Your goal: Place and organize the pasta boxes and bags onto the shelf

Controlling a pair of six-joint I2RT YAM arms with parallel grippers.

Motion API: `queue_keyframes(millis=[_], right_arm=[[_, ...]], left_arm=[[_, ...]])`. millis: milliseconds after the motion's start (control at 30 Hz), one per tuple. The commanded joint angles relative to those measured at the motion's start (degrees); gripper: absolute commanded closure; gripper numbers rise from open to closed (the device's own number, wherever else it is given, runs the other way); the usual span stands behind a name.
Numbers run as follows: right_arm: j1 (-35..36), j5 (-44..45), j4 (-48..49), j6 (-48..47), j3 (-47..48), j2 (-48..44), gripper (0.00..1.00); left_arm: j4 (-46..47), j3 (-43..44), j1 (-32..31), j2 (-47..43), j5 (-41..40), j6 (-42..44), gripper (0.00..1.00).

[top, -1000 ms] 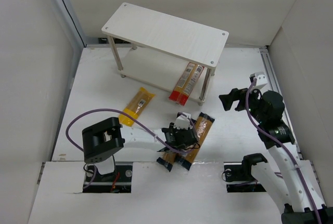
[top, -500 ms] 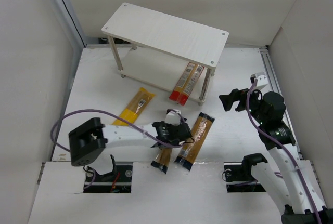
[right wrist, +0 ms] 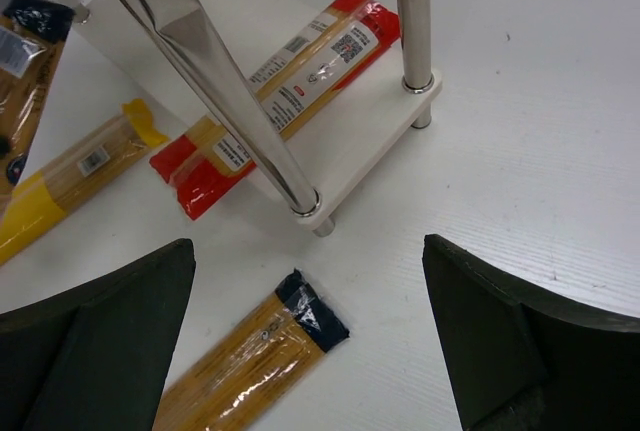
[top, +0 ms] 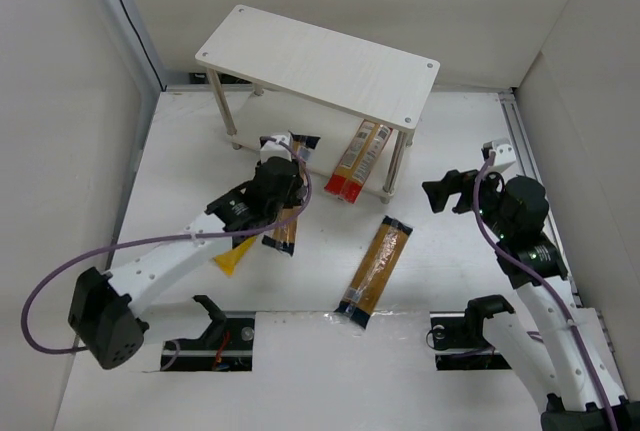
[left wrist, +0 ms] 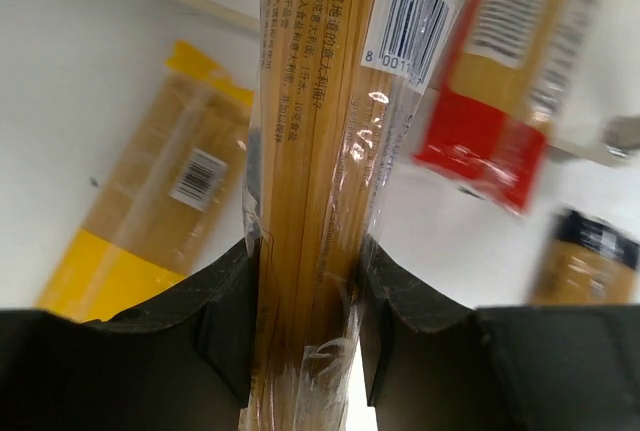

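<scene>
My left gripper moves outward under the top board next and releases the bag there, since the lower board is bare beside the red-and-orange pack.
My left gripper [top: 278,179] [left wrist: 305,281] is shut on a clear bag of brown-orange spaghetti [top: 290,191] [left wrist: 315,151]. It holds the bag in front of the shelf [top: 320,61], with the bag's dark far end at the lower board [top: 280,131]. A red-and-orange pack [top: 358,161] [right wrist: 280,91] lies on that board, its red end past the front edge. A second spaghetti bag [top: 375,266] [right wrist: 250,366] lies on the table. The yellow bag [top: 228,254] [left wrist: 140,231] lies partly under my left arm. My right gripper [top: 442,193] [right wrist: 308,246] hangs open and holds nothing, right of the shelf.
White walls close in the table on the left, back and right. The shelf's thin metal legs [right wrist: 415,21] stand in front of my right gripper. Cables loop off both arms near the front edge.
My left arm has swung from the table's front up to the shelf, carrying one spaghetti bag away from the other, which stays on the table. The right arm has not moved.
</scene>
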Motion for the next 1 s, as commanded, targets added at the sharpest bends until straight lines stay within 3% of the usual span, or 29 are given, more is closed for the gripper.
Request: queue_keyframes(millis=[0,267,500,667,800,833,867,900,967], right_arm=[[0.7,1.1,2.4,-1.0,0.9,0.7,0.0],[0.7,1.7,2.4,-1.0,1.5,2.4,0.0],[0.7,3.3,2.4,-1.0,1.5,3.0,0.0],[0.7,4.7,2.4,-1.0,2.0,3.0,0.0],[0.7,4.8,1.9,-1.0,2.0,3.5,0.0],[0.7,4.8,1.9,-1.0,2.0,3.5,0.0],[0.7,4.8,1.9,-1.0,2.0,3.5,0.0],[0.7,4.8,1.9,-1.0,2.0,3.0,0.0],[0.7,4.8,1.9,-1.0,2.0,3.0,0.0]], left_arm=[[11.3,6.9,6.7,5.0,4.2,9.1,1.0],[24.9,14.1,17.2,17.1,14.2,15.8,1.0],[29.0,25.0,18.6,31.8,19.2,19.7,1.0],[28.2,34.1,20.2,40.4,20.9,19.1,1.0],[20.2,42.9,20.3,47.4,22.3,19.1,0.99],[17.7,47.2,20.3,50.2,22.3,18.4,0.66],[15.4,49.0,20.3,51.4,20.8,17.6,0.51],[13.6,50.4,20.8,52.3,20.2,16.8,0.45],[10.1,51.3,20.8,52.9,20.2,16.1,0.43]])
